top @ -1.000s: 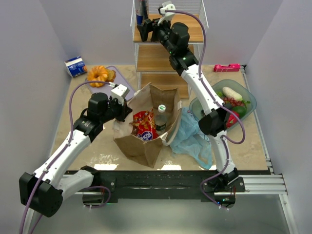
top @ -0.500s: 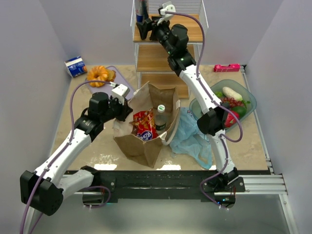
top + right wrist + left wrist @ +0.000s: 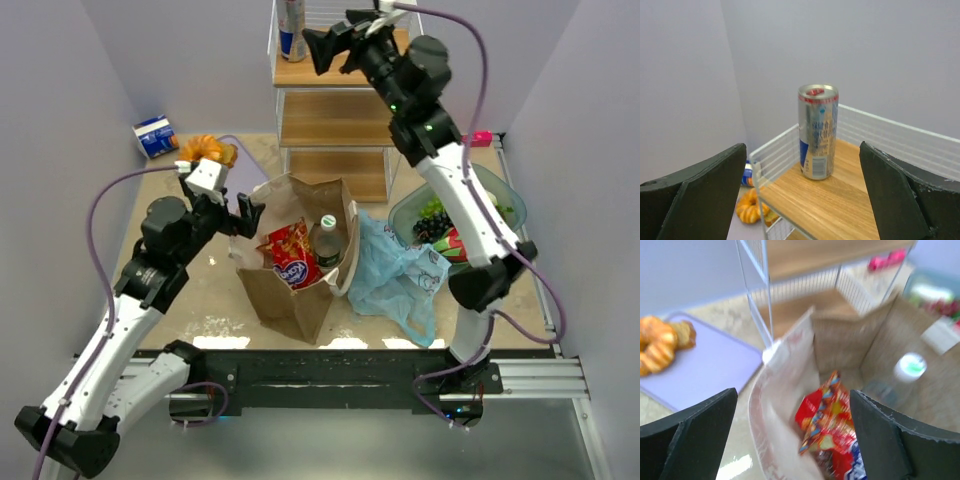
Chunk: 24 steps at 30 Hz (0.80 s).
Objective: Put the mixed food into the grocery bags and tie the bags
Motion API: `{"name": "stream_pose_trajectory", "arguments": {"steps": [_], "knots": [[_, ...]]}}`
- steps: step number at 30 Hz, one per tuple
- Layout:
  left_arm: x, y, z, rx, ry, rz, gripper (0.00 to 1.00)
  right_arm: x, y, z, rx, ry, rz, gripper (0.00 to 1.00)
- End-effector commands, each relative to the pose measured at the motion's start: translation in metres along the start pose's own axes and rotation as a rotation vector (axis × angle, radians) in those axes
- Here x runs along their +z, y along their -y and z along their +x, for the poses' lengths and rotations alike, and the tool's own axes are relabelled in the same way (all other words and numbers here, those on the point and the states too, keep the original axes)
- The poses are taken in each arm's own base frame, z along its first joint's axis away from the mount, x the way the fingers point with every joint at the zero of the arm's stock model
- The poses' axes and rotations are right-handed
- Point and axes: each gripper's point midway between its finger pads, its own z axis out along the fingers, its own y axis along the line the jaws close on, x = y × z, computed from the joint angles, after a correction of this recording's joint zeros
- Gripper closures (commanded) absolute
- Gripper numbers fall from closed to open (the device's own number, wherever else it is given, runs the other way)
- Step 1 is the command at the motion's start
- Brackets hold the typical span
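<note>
The can stands on the top shelf. My left gripper should move up and outward from the bag's rim to the drink can's lower body (image 3: 293, 43).
The brown paper bag (image 3: 300, 285) stands open mid-table. Inside it are the red snack packet (image 3: 285, 255) and the clear bottle (image 3: 325, 240). My left gripper (image 3: 235, 216) hovers open just left of the bag's rim, holding nothing. In the left wrist view that gripper (image 3: 792, 435) looks down on the packet (image 3: 832, 425) and the bag wall (image 3: 845, 340). The drink can (image 3: 292, 25) stands on the top shelf. My right gripper (image 3: 330, 45) is open, to its right and apart. In the right wrist view the can (image 3: 817, 131) stands ahead of that gripper (image 3: 802, 200). The light-blue plastic bag (image 3: 400, 280) lies crumpled beside the paper bag.
A green bowl (image 3: 500, 195) at the right holds grapes (image 3: 432, 222) and a pink dragon fruit (image 3: 455, 245). A white wire shelf unit (image 3: 335, 110) stands at the back. An orange pastry (image 3: 205, 148) lies on a purple board (image 3: 710, 365), with a small blue carton (image 3: 155, 135) beside it.
My left gripper went from shut to open and drew back up-left off the bag's rim. My right gripper lifted and moved right, away from the can, opening wider.
</note>
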Motion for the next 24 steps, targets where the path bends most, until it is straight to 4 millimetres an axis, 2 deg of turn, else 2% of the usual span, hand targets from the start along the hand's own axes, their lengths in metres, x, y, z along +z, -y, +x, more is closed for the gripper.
{"name": "stream_pose_trajectory", "arguments": {"steps": [1, 2, 3, 4, 5, 6, 7, 8, 9, 10, 11, 12, 13, 14, 15, 16, 17, 18, 19, 20, 21, 22, 23, 24], "knots": [[-0.013, 0.011, -0.088, -0.063, 0.226, -0.004, 0.00, -0.050, -0.013, -0.091, -0.013, 0.112, -0.026, 0.01], [-0.016, 0.028, -0.109, -0.066, 0.260, 0.034, 0.00, -0.057, -0.012, -0.086, 0.000, 0.090, -0.016, 0.01], [-0.002, 0.032, -0.107, -0.065, 0.230, 0.006, 0.00, -0.065, -0.013, -0.091, 0.012, 0.092, -0.010, 0.02], [0.003, 0.044, -0.112, -0.059, 0.228, 0.016, 0.01, -0.088, -0.017, -0.122, 0.032, 0.137, -0.007, 0.03], [0.002, 0.067, -0.129, -0.057, 0.251, 0.063, 0.01, -0.093, -0.014, -0.106, 0.046, 0.099, 0.010, 0.05], [0.020, 0.076, -0.124, -0.060, 0.217, 0.066, 0.02, -0.105, -0.013, -0.108, 0.054, 0.082, 0.026, 0.08], [0.025, 0.085, -0.130, -0.072, 0.222, 0.088, 0.02, -0.126, -0.015, -0.124, 0.066, 0.096, 0.035, 0.09], [0.025, 0.095, -0.145, -0.090, 0.248, 0.115, 0.02, -0.135, -0.012, -0.110, 0.079, 0.056, 0.060, 0.11], [0.039, 0.103, -0.146, -0.105, 0.247, 0.125, 0.02, -0.144, -0.010, -0.106, 0.087, 0.041, 0.077, 0.13], [0.046, 0.108, -0.149, -0.112, 0.249, 0.126, 0.02, -0.169, -0.012, -0.126, 0.107, 0.075, 0.086, 0.14], [0.045, 0.113, -0.170, -0.126, 0.288, 0.134, 0.02, -0.175, -0.009, -0.100, 0.123, 0.021, 0.106, 0.14], [0.066, 0.116, -0.165, -0.123, 0.264, 0.104, 0.02, -0.184, -0.007, -0.096, 0.131, 0.012, 0.123, 0.14], [0.073, 0.116, -0.170, -0.126, 0.265, 0.085, 0.02, -0.195, -0.008, -0.093, 0.160, 0.006, 0.133, 0.14], [0.073, 0.115, -0.195, -0.146, 0.310, 0.063, 0.02, -0.209, -0.008, -0.084, 0.173, -0.013, 0.144, 0.14], [0.094, 0.111, -0.190, -0.148, 0.287, 0.003, 0.02, -0.217, -0.008, -0.081, 0.182, -0.018, 0.147, 0.14], [0.099, 0.107, -0.197, -0.156, 0.298, -0.029, 0.01, -0.224, -0.010, -0.074, 0.199, -0.042, 0.144, 0.14], [0.096, 0.104, -0.222, -0.180, 0.348, -0.052, 0.01, -0.235, -0.013, -0.068, 0.212, -0.055, 0.140, 0.14], [0.112, 0.101, -0.218, -0.183, 0.337, -0.101, 0.01, -0.240, -0.013, -0.061, 0.220, -0.073, 0.142, 0.14], [0.117, 0.100, -0.222, -0.184, 0.343, -0.119, 0.01, -0.245, -0.016, -0.052, 0.235, -0.098, 0.134, 0.14], [0.113, 0.097, -0.243, -0.200, 0.387, -0.134, 0.01, -0.250, -0.016, -0.038, 0.240, -0.134, 0.139, 0.14], [0.128, 0.094, -0.236, -0.186, 0.365, -0.180, 0.00, -0.257, -0.017, -0.038, 0.243, -0.138, 0.140, 0.14], [0.131, 0.092, -0.239, -0.180, 0.368, -0.201, 0.00, -0.263, -0.017, -0.030, 0.250, -0.165, 0.148, 0.14], [0.127, 0.090, -0.254, -0.189, 0.398, -0.211, 0.00, -0.267, -0.016, -0.019, 0.254, -0.192, 0.153, 0.14], [0.138, 0.089, -0.248, -0.167, 0.381, -0.236, 0.00, -0.274, -0.018, -0.021, 0.259, -0.190, 0.150, 0.14]]}}
